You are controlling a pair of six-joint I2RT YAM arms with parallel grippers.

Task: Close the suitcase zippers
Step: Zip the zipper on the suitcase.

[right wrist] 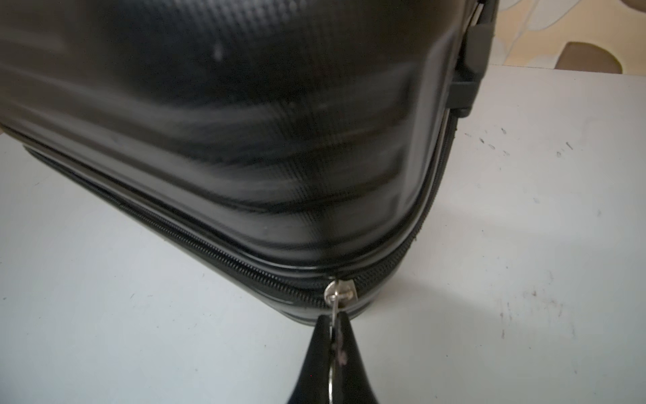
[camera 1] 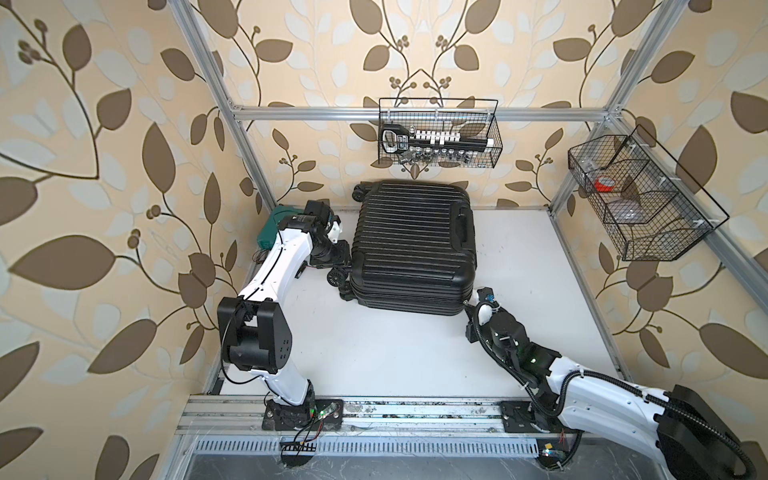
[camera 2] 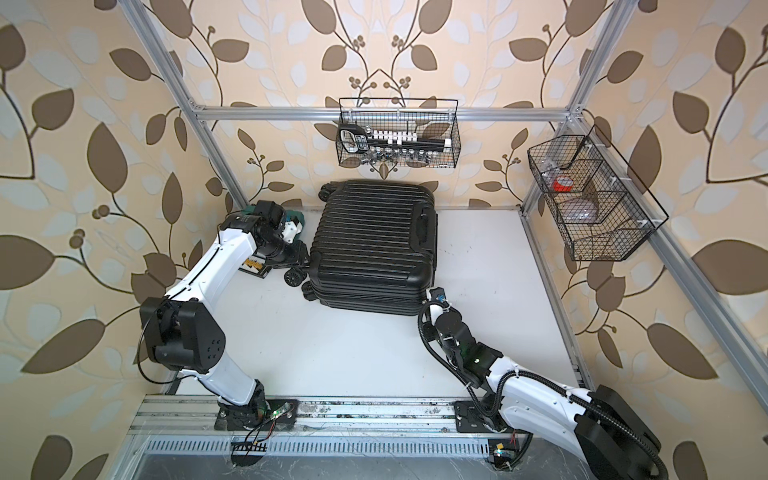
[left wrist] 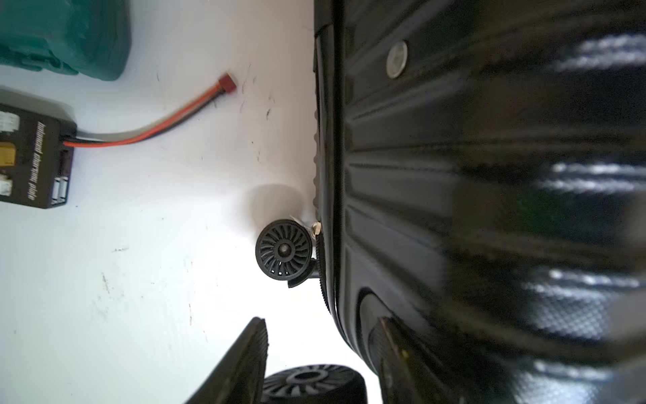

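Note:
The silver zipper pull in my right gripper should next go round the suitcase's corner, along the near-side zipper track (camera 1: pixel 441 306) (right wrist: pixel 232 262) toward the wheels, and then I will let it go.
The black ribbed suitcase (camera 1: pixel 409 245) (camera 2: pixel 370 245) lies flat at the back of the white table, lid down on its base. Its zipper track (right wrist: pixel 244 267) runs round the rim. At the near right corner my right gripper (right wrist: pixel 335 316) (camera 1: pixel 473 300) (camera 2: pixel 429 293) is shut on the silver zipper pull (right wrist: pixel 338 292). My left gripper (left wrist: pixel 321 320) (camera 1: pixel 343 254) (camera 2: pixel 301 254) is at the suitcase's left side by the wheels, jaws apart. One finger (left wrist: pixel 395 353) lies against the shell and a wheel (left wrist: pixel 311 381) shows between the two. A second small silver slider (left wrist: pixel 316 228) sits on the track beside another wheel (left wrist: pixel 283 249).
A teal tool case (camera 1: pixel 270 232) (left wrist: pixel 63 35) and a black charging board (left wrist: pixel 31 157) with a red-black wire (left wrist: pixel 157 129) lie left of the suitcase. Wire baskets hang on the back wall (camera 1: pixel 438 133) and the right wall (camera 1: pixel 640 199). Aluminium frame posts ring the table.

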